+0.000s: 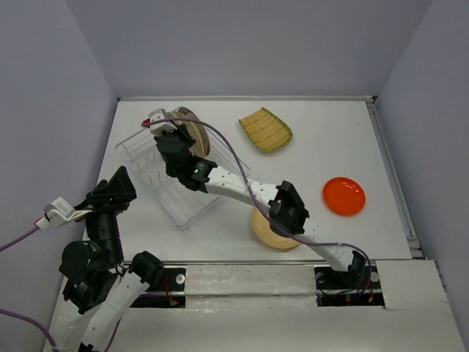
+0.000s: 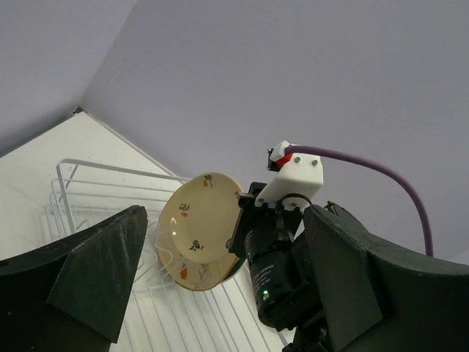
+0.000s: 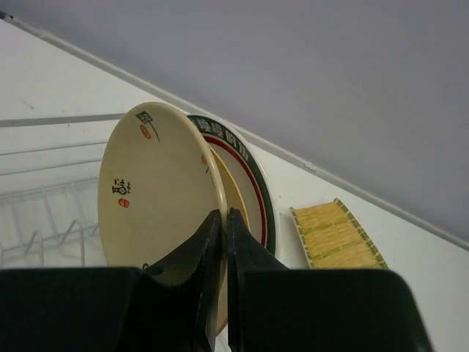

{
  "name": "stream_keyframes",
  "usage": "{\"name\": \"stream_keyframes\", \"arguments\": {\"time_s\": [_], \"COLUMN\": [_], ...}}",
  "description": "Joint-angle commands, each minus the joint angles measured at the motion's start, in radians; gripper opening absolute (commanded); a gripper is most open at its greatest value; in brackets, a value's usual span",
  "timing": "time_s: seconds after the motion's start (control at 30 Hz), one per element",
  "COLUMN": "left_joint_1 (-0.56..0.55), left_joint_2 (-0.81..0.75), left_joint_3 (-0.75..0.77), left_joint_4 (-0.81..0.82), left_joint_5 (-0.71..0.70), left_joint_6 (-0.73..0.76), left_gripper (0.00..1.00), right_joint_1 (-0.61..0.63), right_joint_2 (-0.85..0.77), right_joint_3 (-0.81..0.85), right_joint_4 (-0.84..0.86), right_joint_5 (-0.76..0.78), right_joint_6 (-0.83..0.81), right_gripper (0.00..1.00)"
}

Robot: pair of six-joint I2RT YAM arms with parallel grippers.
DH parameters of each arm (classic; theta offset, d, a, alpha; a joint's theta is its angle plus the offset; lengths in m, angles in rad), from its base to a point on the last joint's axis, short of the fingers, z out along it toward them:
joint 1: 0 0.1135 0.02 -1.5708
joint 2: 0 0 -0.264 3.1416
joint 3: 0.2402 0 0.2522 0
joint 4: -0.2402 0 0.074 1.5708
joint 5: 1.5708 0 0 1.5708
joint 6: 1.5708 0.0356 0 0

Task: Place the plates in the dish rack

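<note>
My right gripper will lower the tan plate into the rack's wires beside the other standing plates and let go of the plate's rim, because the plate already hangs upright there.
My right gripper point(image 1: 170, 130) point(image 3: 222, 216) is shut on the rim of a tan plate point(image 3: 154, 198) point(image 2: 199, 229), held upright on edge over the far end of the wire dish rack point(image 1: 172, 192) point(image 2: 95, 192). Close behind it stand another tan plate point(image 3: 233, 192) and a white plate with a green and red rim point(image 3: 258, 192). On the table lie a yellow ribbed plate point(image 1: 265, 130) point(image 3: 337, 235), an orange-red plate point(image 1: 344, 196) and a tan plate point(image 1: 272, 233) partly under the right arm. My left gripper point(image 1: 117, 189) point(image 2: 227, 220) hangs open and empty beside the rack's near left side.
The right arm point(image 1: 242, 192) stretches diagonally across the rack's right side. The table's raised back edge point(image 1: 249, 97) runs just behind the rack, with grey walls around.
</note>
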Motion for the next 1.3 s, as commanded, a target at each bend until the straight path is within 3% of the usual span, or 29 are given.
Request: {"name": "stream_keyframes", "arguments": {"time_s": [0.0, 0.3, 0.63, 0.9, 0.97, 1.0, 1.1, 1.27], "left_joint_1": [0.008, 0.008, 0.008, 0.008, 0.008, 0.008, 0.008, 0.006], "left_joint_2": [-0.012, -0.004, -0.007, -0.007, -0.007, -0.006, 0.001, 0.001], "left_joint_3": [0.019, 0.017, 0.017, 0.016, 0.016, 0.016, 0.016, 0.016], "left_joint_4": [0.034, 0.039, 0.04, 0.04, 0.04, 0.04, 0.04, 0.042], "left_joint_5": [-0.04, -0.024, -0.015, -0.014, -0.014, -0.012, -0.006, 0.019], "left_joint_6": [-0.01, -0.007, -0.004, -0.002, -0.002, -0.002, -0.002, -0.001], "left_gripper": [0.99, 0.99, 0.99, 0.99, 0.99, 0.99, 0.99, 0.99], "right_joint_1": [-0.002, -0.002, -0.002, -0.002, -0.002, -0.002, -0.002, -0.011], "right_joint_2": [-0.024, 0.028, 0.028, 0.044, 0.036, 0.025, -0.03, -0.257], "right_joint_3": [0.068, 0.063, -0.076, -0.093, -0.087, -0.066, -0.032, -0.237], "right_joint_4": [0.176, 0.23, 0.204, 0.203, 0.198, 0.159, 0.018, -0.064], "right_joint_5": [0.033, 0.038, 0.022, 0.01, 0.003, -0.004, -0.054, -0.232], "right_joint_6": [-0.095, -0.167, -0.098, -0.093, -0.086, -0.061, 0.047, 0.232], "right_gripper": [0.07, 0.07, 0.07, 0.07, 0.17, 0.32, 0.54, 0.56]}}
